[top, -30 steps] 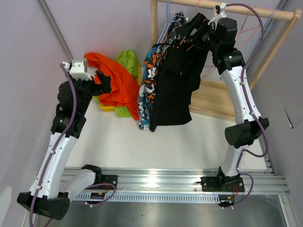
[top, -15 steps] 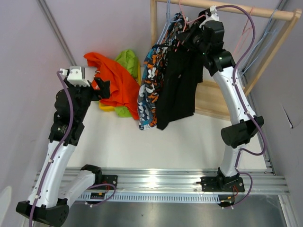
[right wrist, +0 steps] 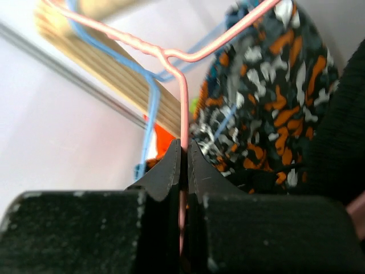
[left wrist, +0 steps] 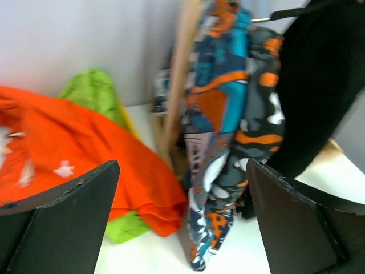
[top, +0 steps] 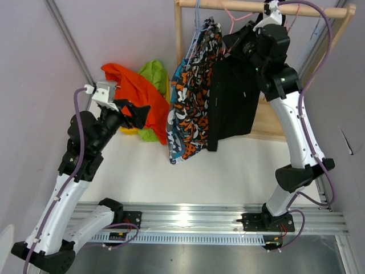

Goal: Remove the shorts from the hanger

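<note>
My left gripper will next move back and around the patterned shorts to the black shorts' bottom hem, because that hem hangs to the gripper's right in the top view.
Black shorts hang on a pink wire hanger from the wooden rail. Two blotch-patterned shorts hang just to their left, one on a blue hanger. My right gripper is shut on the pink hanger's wire just below its twisted neck, up by the rail. Orange-red shorts and lime green shorts lie heaped on the table at the back left. In front of that heap my left gripper stands open and empty, facing the patterned shorts.
The wooden rack's upright post stands between the heap and the hanging shorts, and its base sits behind them. Grey walls close in the table at the left and the back. More wire hangers hang at the rail's right end.
My right gripper has closed on the pink hanger's wire and risen a little toward the rail. The left gripper has swung right, away from the heap and toward the hanging shorts.
</note>
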Available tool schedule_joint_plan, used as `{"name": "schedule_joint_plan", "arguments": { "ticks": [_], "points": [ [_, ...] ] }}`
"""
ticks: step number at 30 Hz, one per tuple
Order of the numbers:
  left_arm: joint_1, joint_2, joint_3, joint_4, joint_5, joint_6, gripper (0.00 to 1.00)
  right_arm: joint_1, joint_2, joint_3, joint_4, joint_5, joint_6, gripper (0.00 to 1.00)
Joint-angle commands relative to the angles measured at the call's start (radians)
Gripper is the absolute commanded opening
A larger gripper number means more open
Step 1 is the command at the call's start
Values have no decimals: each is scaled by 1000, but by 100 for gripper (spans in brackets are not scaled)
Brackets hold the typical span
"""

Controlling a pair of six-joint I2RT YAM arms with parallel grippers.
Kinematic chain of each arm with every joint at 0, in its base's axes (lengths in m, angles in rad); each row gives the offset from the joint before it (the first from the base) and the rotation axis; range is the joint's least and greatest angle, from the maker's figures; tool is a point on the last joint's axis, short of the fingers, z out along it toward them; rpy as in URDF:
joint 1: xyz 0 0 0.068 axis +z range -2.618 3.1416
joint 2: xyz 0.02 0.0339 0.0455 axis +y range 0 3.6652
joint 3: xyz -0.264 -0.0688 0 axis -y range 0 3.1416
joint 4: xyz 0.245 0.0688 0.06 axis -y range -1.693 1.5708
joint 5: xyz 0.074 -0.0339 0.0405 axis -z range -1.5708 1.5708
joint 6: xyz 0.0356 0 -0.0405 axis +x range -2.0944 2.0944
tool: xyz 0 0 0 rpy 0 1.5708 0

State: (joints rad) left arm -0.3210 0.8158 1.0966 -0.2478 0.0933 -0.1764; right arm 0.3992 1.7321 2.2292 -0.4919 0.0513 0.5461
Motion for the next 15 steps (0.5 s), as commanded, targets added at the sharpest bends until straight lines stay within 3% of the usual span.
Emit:
{"name": "schedule_joint_plan", "arguments": {
  "ticks": [1, 7, 12, 15],
  "points": [
    [-78, -1, 42, 35, 23, -17, 99, 24, -89, 121, 76, -21, -69, 0],
    [-167, -7, 40, 44, 3, -21, 99, -19, -91, 130, 99, -100, -20, 0],
    [-191, -15, 48, 27, 31, -28, 99, -20, -156, -27, 150, -130, 32, 0],
    [-228, -27, 25, 56, 126, -52, 99, 3, -242, -124, 206, -104, 51, 0]
  ]
}}
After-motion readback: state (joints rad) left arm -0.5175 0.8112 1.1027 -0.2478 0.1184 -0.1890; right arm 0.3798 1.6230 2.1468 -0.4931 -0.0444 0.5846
